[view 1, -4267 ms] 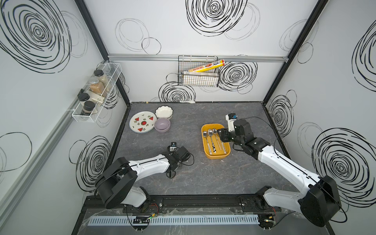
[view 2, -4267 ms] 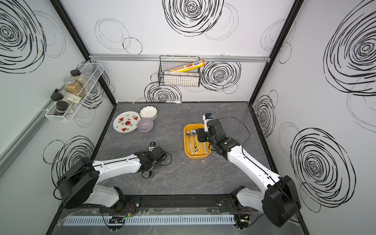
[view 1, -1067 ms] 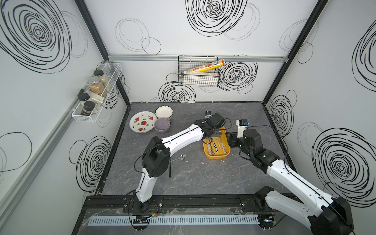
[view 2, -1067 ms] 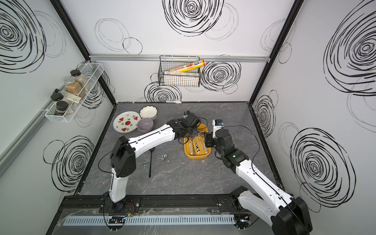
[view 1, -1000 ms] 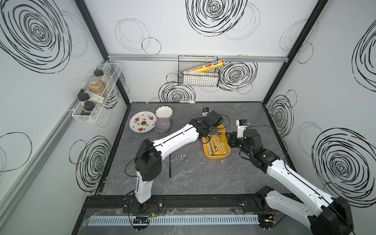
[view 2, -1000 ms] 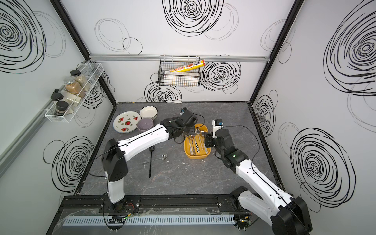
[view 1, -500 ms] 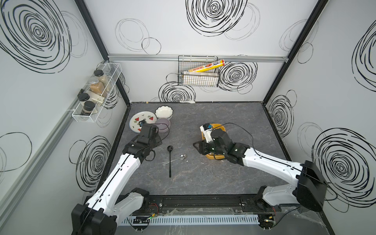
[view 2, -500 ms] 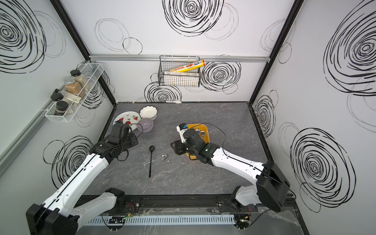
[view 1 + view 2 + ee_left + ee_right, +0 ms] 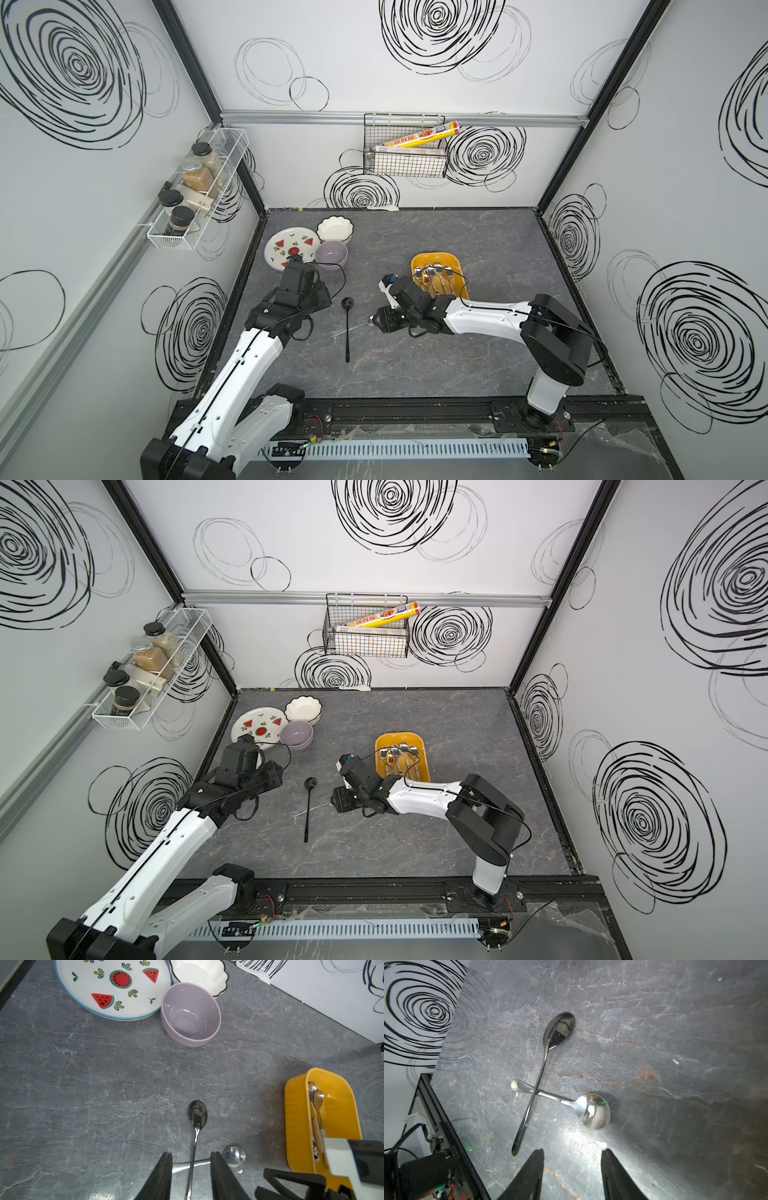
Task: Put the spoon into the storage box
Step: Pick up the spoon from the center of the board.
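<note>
I need to lower my right gripper next and close its open fingers on the silver spoon's bowl [image 9: 371, 321] [image 9: 594, 1111], which lies below it, clear of the black spoon that crosses the silver spoon's handle.
Two spoons lie crossed on the grey table: a long black spoon [image 9: 347, 328] [image 9: 307, 808] [image 9: 197, 1113] [image 9: 542, 1064] over a short silver spoon [image 9: 353, 329] [image 9: 233, 1156] [image 9: 593, 1110]. The yellow storage box [image 9: 436, 257] [image 9: 399, 735] [image 9: 295, 1118] at the right holds several spoons. My left gripper [image 9: 323, 297] [image 9: 277, 777] [image 9: 191, 1158] is open and empty, left of the black spoon's bowl. My right gripper [image 9: 378, 323] [image 9: 337, 802] [image 9: 573, 1152] is open and empty, just right of the silver spoon's bowl.
A watermelon plate [image 9: 291, 249], a purple bowl [image 9: 331, 254] and a white bowl [image 9: 335, 230] stand at the back left. A wire basket [image 9: 405, 160] hangs on the back wall and a spice rack [image 9: 195, 187] on the left wall.
The left arm has swung from over the storage box back to the left side. The right gripper has moved from beside the box to the silver spoon's bowl.
</note>
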You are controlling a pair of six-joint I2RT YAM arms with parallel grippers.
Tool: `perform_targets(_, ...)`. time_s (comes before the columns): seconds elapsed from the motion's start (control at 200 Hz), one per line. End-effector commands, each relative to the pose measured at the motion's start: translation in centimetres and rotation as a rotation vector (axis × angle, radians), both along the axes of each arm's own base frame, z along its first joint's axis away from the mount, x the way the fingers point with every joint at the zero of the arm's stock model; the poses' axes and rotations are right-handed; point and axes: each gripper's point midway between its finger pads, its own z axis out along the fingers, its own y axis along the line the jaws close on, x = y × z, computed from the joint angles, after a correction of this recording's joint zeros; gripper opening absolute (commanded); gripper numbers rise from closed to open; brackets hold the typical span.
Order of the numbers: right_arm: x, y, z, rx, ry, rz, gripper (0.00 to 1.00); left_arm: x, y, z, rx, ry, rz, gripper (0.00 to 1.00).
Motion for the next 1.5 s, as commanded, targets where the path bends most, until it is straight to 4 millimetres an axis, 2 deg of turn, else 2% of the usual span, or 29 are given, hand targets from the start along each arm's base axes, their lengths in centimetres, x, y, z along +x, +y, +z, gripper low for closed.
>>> perform_targets(0.0, 0.5, 0.9, 0.1, 0.016, -0.003, 0.003, 0.5, 0.5, -0.4, 0.4, -0.014, -0.038, -0.026, 0.38)
perform_targets(0.28, 1.2, 1.1, -2.5, -0.016, 0.026, -0.01, 0.48, 0.6, -0.7, 0.2, -0.021, -0.034, -0.036, 0.39)
perform_targets(0.481, 1.8, 1.3, -3.3, 0.016, 0.069, -0.025, 0.45, 0.6, -0.7, 0.1, -0.021, -0.032, -0.039, 0.39)
perform_targets(0.831, 1.8, 1.5, -4.7, 0.036, 0.125, -0.015, 0.34, 0.6, -0.7, 0.2, -0.024, -0.037, -0.04, 0.39)
perform_targets(1.236, 1.9, 0.9, -6.5, 0.022, 0.147, -0.017, 0.14, 0.6, -0.7, 0.1, -0.022, -0.032, -0.038, 0.39)
perform_targets(1.332, 2.1, 0.7, -6.1, 0.019, 0.124, -0.019, 0.09, 0.6, -0.7, 0.0, -0.02, -0.031, -0.039, 0.39)
perform_targets(1.497, 3.2, 0.3, -4.3, 0.005, 0.063, -0.023, 0.01, 0.6, -0.7, -0.1, -0.021, -0.028, -0.04, 0.39)
